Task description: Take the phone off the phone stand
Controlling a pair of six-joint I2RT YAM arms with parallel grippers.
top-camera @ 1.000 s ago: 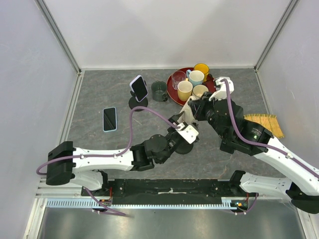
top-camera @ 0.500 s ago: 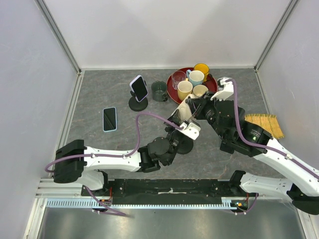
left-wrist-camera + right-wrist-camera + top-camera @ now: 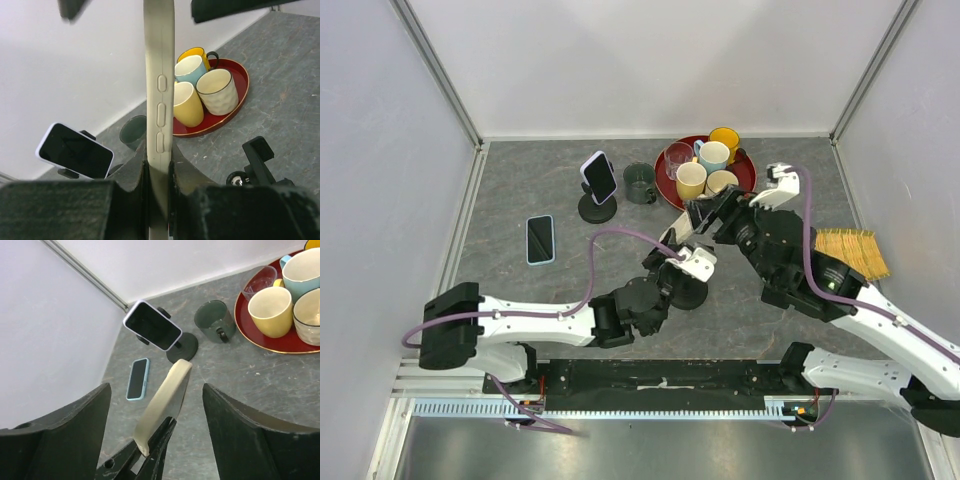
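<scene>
I will swing my left gripper to the left in the top view, lower the cream-cased phone [image 3: 683, 231] there and release it, because bare tabletop lies beside the blue-cased phone.
A cream-cased phone [image 3: 683, 231] stands on edge above the table, and my left gripper [image 3: 675, 252] is shut on its lower end. The left wrist view shows the phone [image 3: 160, 100] clamped between both fingers of the left gripper [image 3: 159, 175]. My right gripper [image 3: 712, 214] is open, with one finger on each side of the phone's top [image 3: 167, 400] and not touching it. A black phone stand [image 3: 693, 294] sits under the left wrist; its bare clamp [image 3: 257, 159] shows beside the phone.
A second stand [image 3: 597, 209] at the back holds a lavender-cased phone [image 3: 599, 177]. A blue-cased phone [image 3: 540, 239] lies flat to the left. A dark mug [image 3: 640, 184], a red tray [image 3: 667, 190] of cups and a bundle of sticks [image 3: 850, 250] are nearby.
My left gripper closed on the cream phone's lower end. My right gripper, shut on the phone's top before, has opened and let go.
</scene>
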